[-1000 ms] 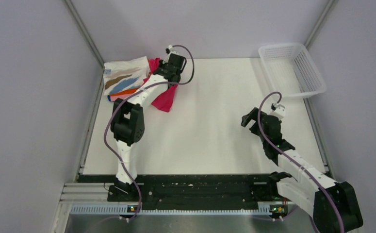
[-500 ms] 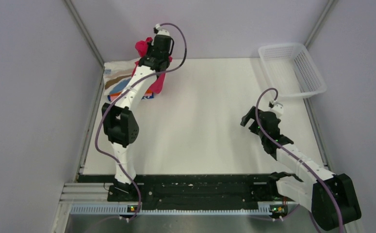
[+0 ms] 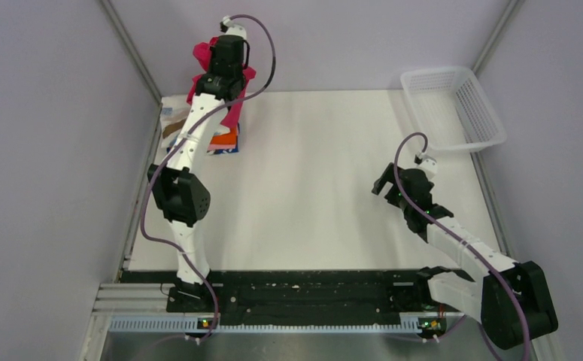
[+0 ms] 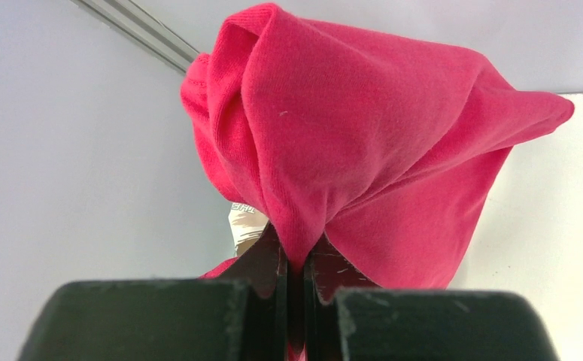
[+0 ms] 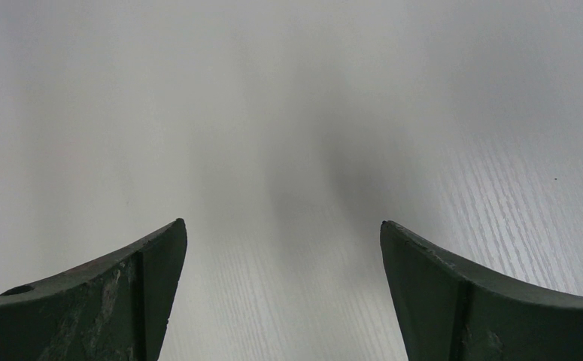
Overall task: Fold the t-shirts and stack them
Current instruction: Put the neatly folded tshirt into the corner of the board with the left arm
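The left gripper next needs to go down and to the left in the top view and release the magenta-red t-shirt [image 3: 202,54] onto the stack's white top [image 3: 175,115], because the t-shirt hangs off-centre.
My left gripper [image 3: 220,71] is shut on the magenta-red t-shirt [image 3: 202,54] and holds it high above the table's far left corner. In the left wrist view the shirt [image 4: 363,143] hangs bunched from the closed jaws [image 4: 296,259]. Under it lies the stack of folded t-shirts [image 3: 174,120], white with tan streaks on top, orange and dark blue edges [image 3: 224,143] showing, mostly hidden by the arm. My right gripper [image 3: 384,183] is open and empty above bare table at the right; its fingers [image 5: 134,286] stand wide apart over white tabletop.
A white plastic mesh basket [image 3: 453,105] stands at the far right corner. Grey walls with metal rails close in the left, back and right. The white table [image 3: 318,188] lies between the arms.
My left gripper has lifted the magenta-red t-shirt from beside the stack, up and to the far left, above the folded shirts. The right gripper has shifted only slightly.
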### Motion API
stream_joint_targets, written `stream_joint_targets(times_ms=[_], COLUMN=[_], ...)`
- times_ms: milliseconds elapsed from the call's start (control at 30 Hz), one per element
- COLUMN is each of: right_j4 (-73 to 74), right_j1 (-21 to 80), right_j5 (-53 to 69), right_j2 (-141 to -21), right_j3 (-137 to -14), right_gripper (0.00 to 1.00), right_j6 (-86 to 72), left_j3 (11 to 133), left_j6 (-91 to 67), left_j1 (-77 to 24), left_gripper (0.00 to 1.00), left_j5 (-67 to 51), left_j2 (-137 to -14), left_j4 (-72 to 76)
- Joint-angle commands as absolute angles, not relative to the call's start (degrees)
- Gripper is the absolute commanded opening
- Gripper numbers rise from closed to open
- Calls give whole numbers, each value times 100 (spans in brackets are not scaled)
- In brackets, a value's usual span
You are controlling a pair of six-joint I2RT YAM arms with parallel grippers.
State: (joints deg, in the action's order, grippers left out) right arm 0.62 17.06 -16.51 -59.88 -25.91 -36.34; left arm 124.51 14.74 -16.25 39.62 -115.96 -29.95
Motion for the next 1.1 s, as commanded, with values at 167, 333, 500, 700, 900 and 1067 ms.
stream_joint_targets(times_ms=[167, 333, 500, 700, 900, 1067], right_j4=[189, 234, 301, 310, 311, 349], right_j1=[1653, 1652, 1654, 1655, 1652, 1655], right_j5=[-1916, -2043, -2155, -2290, -2351, -2382], right_j2=[-6108, -6145, -6179, -6225, -6381, -6584], right_j3=[-2987, -2996, -3078, -3075, -3089, -3156], right_gripper=[97, 98, 98, 98, 98, 98], right_j6=[-3541, -3544, -3538, -3540, -3538, -3535], left_j3=[12858, 12958, 13039, 13223, 13324, 13336], left_j6=[1456, 1360, 1469, 1317, 1104, 1059], left_j1=[-1263, -975, -711, -402, -82, 244], left_gripper=[0, 0, 0, 0, 0, 0], left_j5=[3130, 2843, 2796, 2665, 2586, 2391], left_j2=[-11787, -11991, -12270, -12571, -12854, -13020], left_j4=[-3098, -3233, -3180, -3187, -3151, -3082])
